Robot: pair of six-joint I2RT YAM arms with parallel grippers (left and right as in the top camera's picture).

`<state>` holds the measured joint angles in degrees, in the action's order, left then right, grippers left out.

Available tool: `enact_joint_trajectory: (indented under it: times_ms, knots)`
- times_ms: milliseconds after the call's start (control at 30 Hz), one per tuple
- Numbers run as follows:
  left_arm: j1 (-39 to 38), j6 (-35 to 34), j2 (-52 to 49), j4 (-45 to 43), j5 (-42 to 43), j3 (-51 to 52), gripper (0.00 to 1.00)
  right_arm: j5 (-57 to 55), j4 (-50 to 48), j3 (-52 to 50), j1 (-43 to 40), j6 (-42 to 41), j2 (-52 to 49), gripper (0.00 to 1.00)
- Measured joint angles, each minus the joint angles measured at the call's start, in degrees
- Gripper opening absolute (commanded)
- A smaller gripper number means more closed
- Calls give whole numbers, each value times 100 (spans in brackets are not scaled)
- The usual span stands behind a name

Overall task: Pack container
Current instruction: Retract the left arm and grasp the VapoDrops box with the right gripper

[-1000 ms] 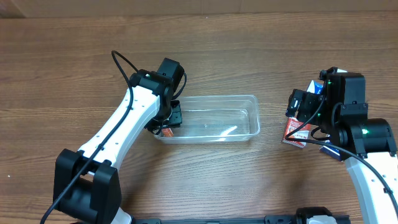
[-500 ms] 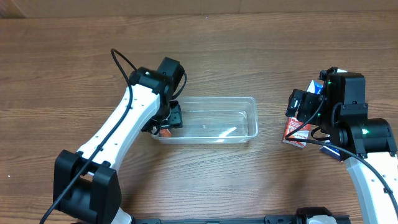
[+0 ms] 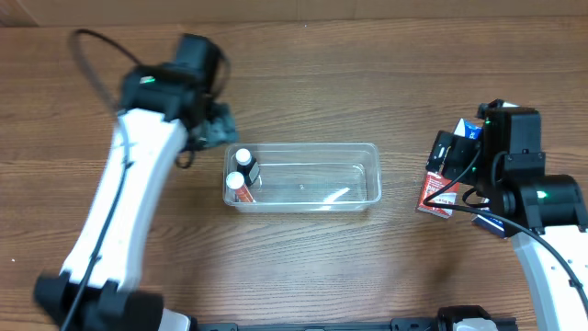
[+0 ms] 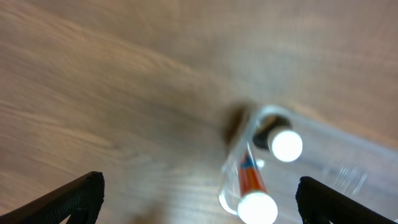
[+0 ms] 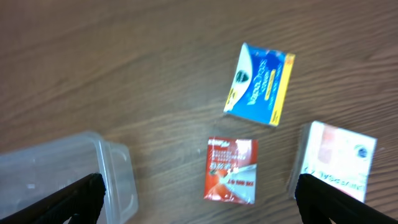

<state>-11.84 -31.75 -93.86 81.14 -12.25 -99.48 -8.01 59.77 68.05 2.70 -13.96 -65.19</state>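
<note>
My right gripper is to move outward and down onto the blue and yellow box, with its open fingers on either side of the box's long sides, because the bare wood around the box leaves them room.
The clear plastic container lies at the table's middle, and its left end shows blurred in the left wrist view. Two white-capped bottles stand upright in that end: a dark one and an orange-labelled one. My left gripper hovers open up and to the left of that end, holding nothing. Over the boxes to the container's right, my right gripper is open and empty.
A small red box, a blue and yellow box and a white box lie on the wood to the right of the container's right end. Bare wooden table surrounds them.
My left gripper opened, left the orange-labelled bottle standing in the container's left end, and pulled away up and to the left. The right arm has not moved.
</note>
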Motion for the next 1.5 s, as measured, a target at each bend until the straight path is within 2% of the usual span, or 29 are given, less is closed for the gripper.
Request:
enact_joint_trajectory:
  times_ms: [133,267,433,600,733,1167,1333,1500]
  knots:
    - [636,492,850,-190,262,-26,100,-247,168,907,-232,-136,-81,100]
    - [1069,903,1226,-140,549,-70,100,-85,177,1296,-1014,-188,-581,100]
    - [1156,1102,1128,-181,726,-52,100,448,-55,1296,-1672,-111,-2076,100]
    - [1156,1121,1093,-188,809,-37,100,680,-149,1458,-1738,-4,-3620,100]
    - [1156,1121,1003,-186,863,-20,100,761,-306,1467,-1733,11,-4345,100]
    - [1156,1123,793,-186,979,2,100,761,-553,1521,-1733,50,-5322,100]
    - [1156,1123,791,-186,994,2,100,763,-584,1523,-1733,52,-5403,100]
    - [1156,1123,791,-186,994,2,100,763,-546,1523,-1733,52,-5403,82]
